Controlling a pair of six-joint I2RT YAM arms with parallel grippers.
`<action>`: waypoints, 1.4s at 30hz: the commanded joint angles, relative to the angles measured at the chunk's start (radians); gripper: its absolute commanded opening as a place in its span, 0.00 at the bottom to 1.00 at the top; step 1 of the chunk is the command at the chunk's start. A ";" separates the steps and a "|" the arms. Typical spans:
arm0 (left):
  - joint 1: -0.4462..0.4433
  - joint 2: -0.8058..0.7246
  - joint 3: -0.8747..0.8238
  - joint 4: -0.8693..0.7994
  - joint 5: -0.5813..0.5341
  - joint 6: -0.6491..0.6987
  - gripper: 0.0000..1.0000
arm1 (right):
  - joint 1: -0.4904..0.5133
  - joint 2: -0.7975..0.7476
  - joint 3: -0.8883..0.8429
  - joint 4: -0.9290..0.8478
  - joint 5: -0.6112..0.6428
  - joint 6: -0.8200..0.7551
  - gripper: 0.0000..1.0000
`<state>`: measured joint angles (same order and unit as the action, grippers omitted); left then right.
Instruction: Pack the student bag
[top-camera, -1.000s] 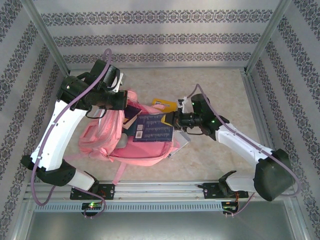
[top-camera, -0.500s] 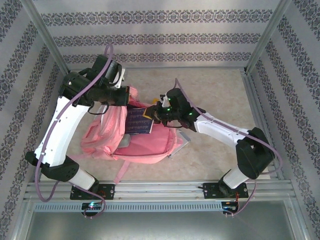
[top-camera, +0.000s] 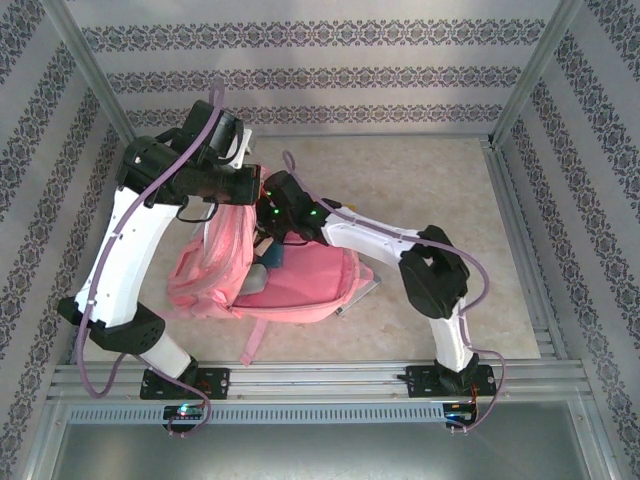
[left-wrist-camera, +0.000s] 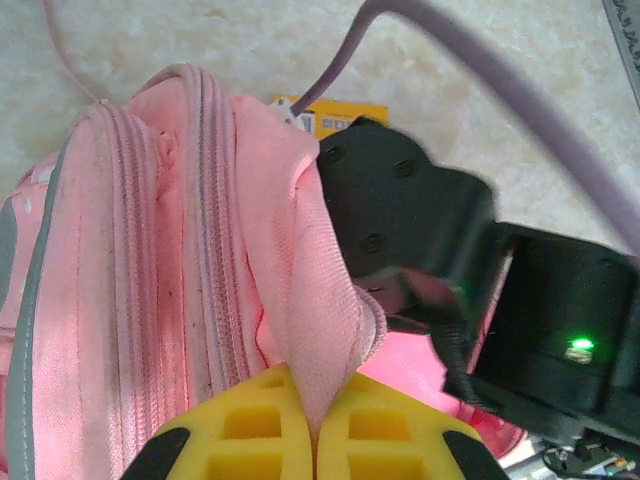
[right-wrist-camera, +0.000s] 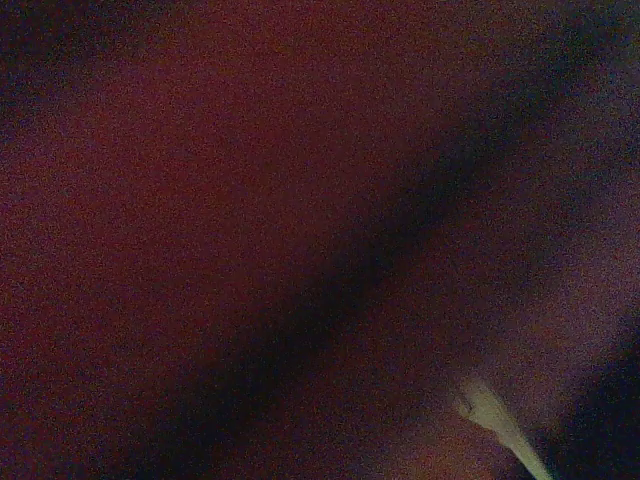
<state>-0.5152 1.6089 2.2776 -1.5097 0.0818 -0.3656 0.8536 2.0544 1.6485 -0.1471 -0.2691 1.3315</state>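
Note:
My left gripper draws the bag's pink rim (left-wrist-camera: 332, 372) between its fingers outward next, away from the black wrist close beside it, and then releases the bag's rim.
The student bag (top-camera: 300, 285) lies on its side in the middle of the table, pink, with its mouth facing the back right. My left gripper (left-wrist-camera: 316, 425) is shut on the pink rim of the bag (left-wrist-camera: 300, 300) and holds that edge lifted. From above, the left gripper (top-camera: 246, 192) sits over the bag's top. My right gripper (top-camera: 270, 235) has reached into the mouth, fingertips hidden by fabric. A dark blue book (top-camera: 268, 258) shows just under it. Its black wrist (left-wrist-camera: 400, 200) sits beside the lifted rim. The right wrist view is dark red with one pale sliver (right-wrist-camera: 495, 415).
A yellow packet (left-wrist-camera: 345, 112) lies on the table behind the bag. A flat grey item (top-camera: 366, 284) pokes out under the bag's right side. Patterned walls and metal posts (top-camera: 110, 110) enclose the table. Bare tabletop (top-camera: 420, 180) lies to the right and back.
My right arm swung left and carried the dark blue book from over the bag into its mouth. The left gripper kept its hold and lifted the rim slightly.

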 joint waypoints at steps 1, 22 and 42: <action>0.009 0.000 0.100 0.078 -0.020 0.028 0.00 | 0.021 0.086 0.089 -0.014 0.011 -0.039 0.24; 0.243 -0.124 -0.221 0.361 -0.236 -0.045 0.00 | -0.125 -0.564 -0.383 0.087 -0.056 -0.431 0.75; 0.403 0.020 -0.575 0.757 0.098 -0.154 0.38 | -0.499 -0.833 -0.786 -0.191 -0.080 -0.435 0.63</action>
<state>-0.1047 1.6035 1.7046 -0.8005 0.0933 -0.5049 0.3676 1.1702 0.8425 -0.2752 -0.3458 0.9352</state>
